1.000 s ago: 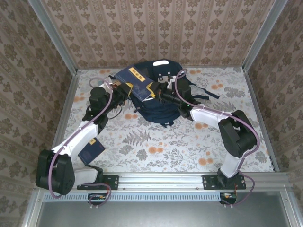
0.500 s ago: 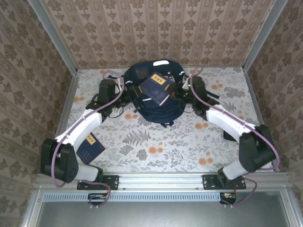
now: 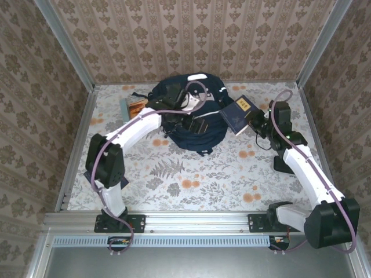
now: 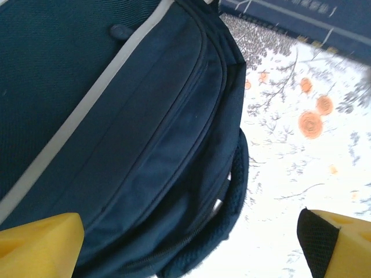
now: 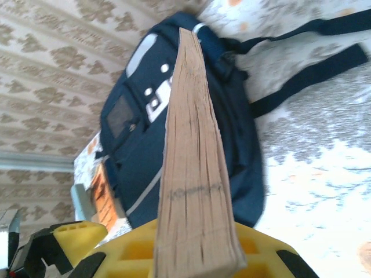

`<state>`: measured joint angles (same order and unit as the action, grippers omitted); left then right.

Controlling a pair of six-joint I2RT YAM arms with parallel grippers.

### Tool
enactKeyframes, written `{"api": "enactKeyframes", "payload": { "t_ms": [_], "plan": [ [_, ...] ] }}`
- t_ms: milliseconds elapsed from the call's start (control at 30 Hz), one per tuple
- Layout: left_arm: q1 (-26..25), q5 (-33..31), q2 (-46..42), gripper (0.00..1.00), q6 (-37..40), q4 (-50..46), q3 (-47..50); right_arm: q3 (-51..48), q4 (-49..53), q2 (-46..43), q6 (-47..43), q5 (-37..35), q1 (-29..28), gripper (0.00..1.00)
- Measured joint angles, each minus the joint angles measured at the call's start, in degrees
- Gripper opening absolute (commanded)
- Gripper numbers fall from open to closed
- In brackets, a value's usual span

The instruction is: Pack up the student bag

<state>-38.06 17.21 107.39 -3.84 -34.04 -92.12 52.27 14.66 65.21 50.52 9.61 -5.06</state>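
The open left gripper lowers onto the padded ridge (image 3: 213, 118) (image 4: 159, 136) beside the pale stripe next, turning its fingers to straddle it, because it runs at an angle to them.
The student bag (image 3: 204, 132), a navy backpack with a pale stripe, lies at the back middle of the table. My left gripper (image 3: 196, 123) hovers over its front, open, with nothing between the yellow fingertips (image 4: 36, 244). Below them are the bag's zipper and padded edge (image 4: 235, 191). My right gripper (image 3: 255, 120) is shut on a thick navy book (image 3: 236, 113), held off the table just right of the bag. In the right wrist view the book's page edge (image 5: 194, 168) stands upright between the jaws of the right gripper (image 5: 197, 255), with the bag (image 5: 139, 156) behind it.
A teal and orange book (image 3: 134, 106) lies left of the bag near the back wall. The bag's dark straps (image 3: 250, 111) trail to the right under the held book. A black flat object (image 3: 280, 165) lies behind the right arm. Patterned walls close three sides.
My left gripper has opened, let go of the navy book and swung right over the bag. The right gripper has carried the book from above the bag to its right side.
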Motion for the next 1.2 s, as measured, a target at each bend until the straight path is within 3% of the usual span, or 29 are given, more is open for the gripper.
{"api": "enactKeyframes", "payload": {
  "t_ms": [200,400,900,1200],
  "plan": [
    [-3.1,-5.5,12.7,0.79,7.1,-6.5,-12.4,-1.5,2.1,-3.0,-0.8,-0.2,2.6,0.09],
    [-3.1,-8.5,21.5,0.69,10.6,-11.1,-21.0,-3.2,2.3,-3.9,-0.9,1.2,3.0,0.09],
    [-3.1,-17.6,25.0,0.60,15.5,-14.9,-26.4,-5.2,2.3,-1.8,-1.0,6.1,3.0,0.10],
    [-3.7,-19.0,26.4,0.28,17.0,-17.4,-29.4,-4.2,5.1,-1.4,-2.1,6.9,3.2,0.10]
  ]
}}
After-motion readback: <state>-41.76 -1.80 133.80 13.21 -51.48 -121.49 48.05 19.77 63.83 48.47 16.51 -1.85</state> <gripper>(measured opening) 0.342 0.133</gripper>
